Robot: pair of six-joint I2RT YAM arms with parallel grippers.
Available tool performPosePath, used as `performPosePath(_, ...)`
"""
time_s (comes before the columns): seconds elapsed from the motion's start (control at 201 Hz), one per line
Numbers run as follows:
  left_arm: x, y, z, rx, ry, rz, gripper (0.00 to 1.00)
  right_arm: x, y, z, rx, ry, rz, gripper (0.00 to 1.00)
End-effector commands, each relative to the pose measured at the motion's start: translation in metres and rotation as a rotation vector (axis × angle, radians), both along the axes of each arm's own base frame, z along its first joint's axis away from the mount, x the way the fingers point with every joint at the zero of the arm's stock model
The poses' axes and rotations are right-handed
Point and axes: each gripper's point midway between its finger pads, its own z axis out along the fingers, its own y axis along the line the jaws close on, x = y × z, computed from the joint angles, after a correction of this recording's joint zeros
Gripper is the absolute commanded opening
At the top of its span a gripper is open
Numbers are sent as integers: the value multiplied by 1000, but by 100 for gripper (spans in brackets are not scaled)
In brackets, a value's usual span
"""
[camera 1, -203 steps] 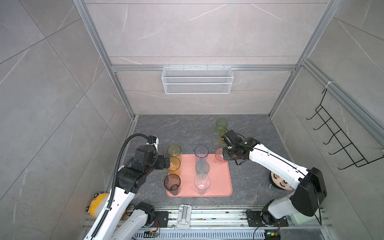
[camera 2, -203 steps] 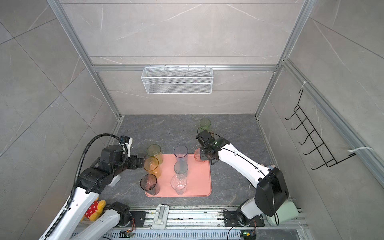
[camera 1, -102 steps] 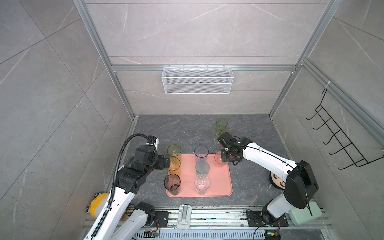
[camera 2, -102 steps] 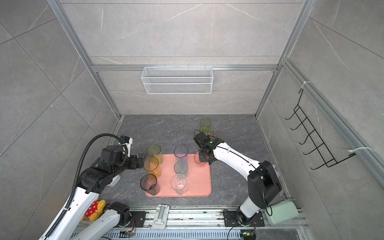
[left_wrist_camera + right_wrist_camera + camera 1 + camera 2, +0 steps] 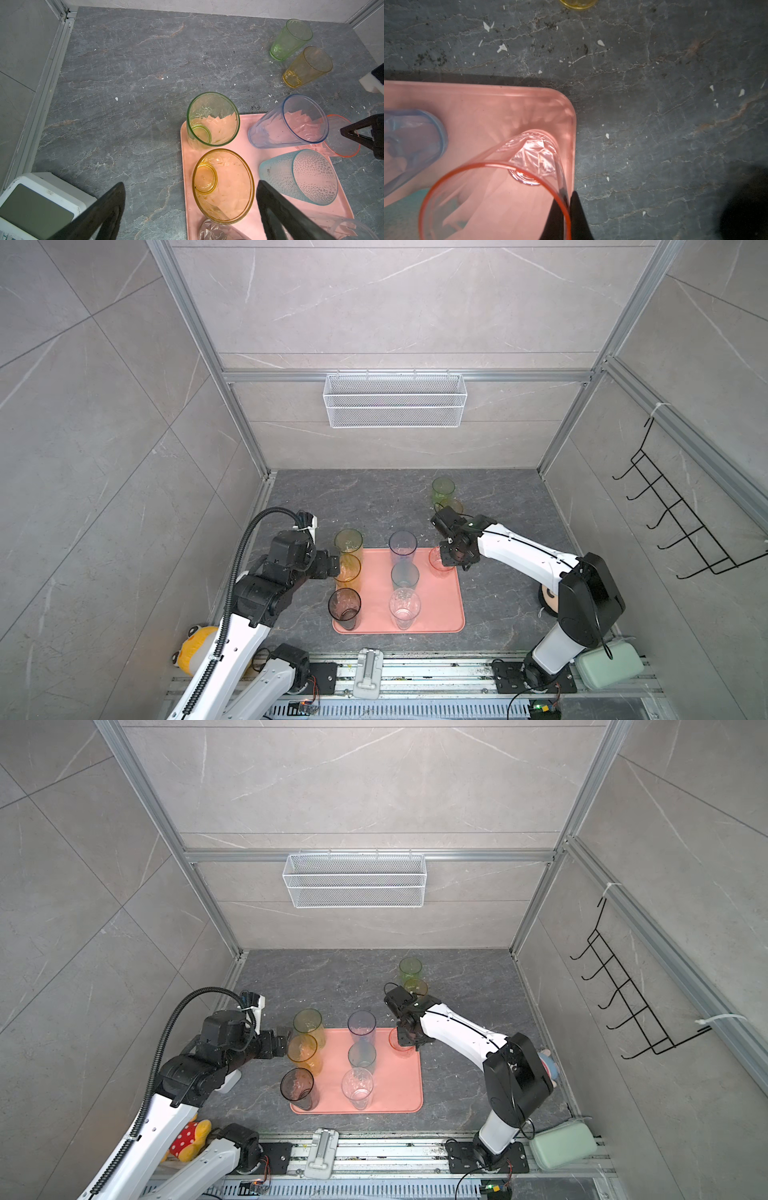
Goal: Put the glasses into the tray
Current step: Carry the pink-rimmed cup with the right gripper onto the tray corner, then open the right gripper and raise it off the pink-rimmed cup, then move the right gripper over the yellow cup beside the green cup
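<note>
My right gripper holds the pink glass by its rim and should next move it gently outward toward the tray's bare far corner (image 5: 548,110) and let go of the rim, because this corner is outward of my fingers.
The salmon-pink tray (image 5: 440,614) lies on the dark floor and holds several glasses. Among them are a yellow-green one (image 5: 348,541), an amber one (image 5: 347,568) and a smoky grey one (image 5: 344,605) along its left edge. My right gripper (image 5: 566,199) is shut on the rim of the pink glass (image 5: 436,560), one finger inside and one outside. The pink glass (image 5: 500,187) has its base over the tray's (image 5: 488,99) far right corner. My left gripper (image 5: 190,182) is open beside the amber glass (image 5: 223,185). A green glass (image 5: 443,489) and a short amber glass (image 5: 452,506) stand off the tray behind.
A white wire basket (image 5: 395,400) hangs on the back wall and a black hook rack (image 5: 681,522) on the right wall. A yellow plush toy (image 5: 195,649) lies front left, a mint box (image 5: 611,662) front right. A white device (image 5: 37,207) sits near my left gripper.
My right arm has moved down a little, lowering the pink glass over the tray's far right corner. The left arm has not moved.
</note>
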Motion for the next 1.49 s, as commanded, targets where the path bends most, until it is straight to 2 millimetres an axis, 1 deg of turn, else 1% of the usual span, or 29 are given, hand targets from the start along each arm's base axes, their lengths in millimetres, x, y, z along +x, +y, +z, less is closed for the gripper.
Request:
performPosePath(0.0,2,3,6,8,-21,7,98,13,-2,1,-28,-31,-30,0)
performPosePath(0.274,2,3,6,8,-21,10,98,19,-2,-7,-16,-14,-38,0)
performPosePath(0.383,2,3,7,10,-22,9,98,20,0,-8,-11,-4,-32,8)
performPosePath(0.518,2,3,7,9,-23,9,98,20,1,-9,-12,4,-18,14)
performPosePath(0.652,2,3,8,10,-25,9,98,22,-2,-3,-30,-12,-12,25)
performPosePath(0.831,2,3,7,9,-24,8,98,25,-3,16,-32,-44,-4,32)
performPosePath(0.881,2,3,8,8,-25,7,98,25,-4,22,-27,-55,-2,42)
performPosePath(1.026,2,3,7,9,-26,9,98,26,-7,44,-16,-107,7,51)
performPosePath(1.18,2,3,8,8,-26,7,98,25,-19,74,-33,-192,6,54)
performPosePath(1.329,2,4,8,9,-29,9,98,33,-33,99,-97,-300,16,58)
performPosePath(1.374,2,4,9,8,-30,11,98,36,-37,104,-126,-318,16,63)
performPosePath(1.444,1,4,8,10,-28,9,98,41,-42,110,-170,-344,12,67)
performPosePath(1.489,1,4,8,10,-29,10,98,44,-46,114,-197,-368,1,73)
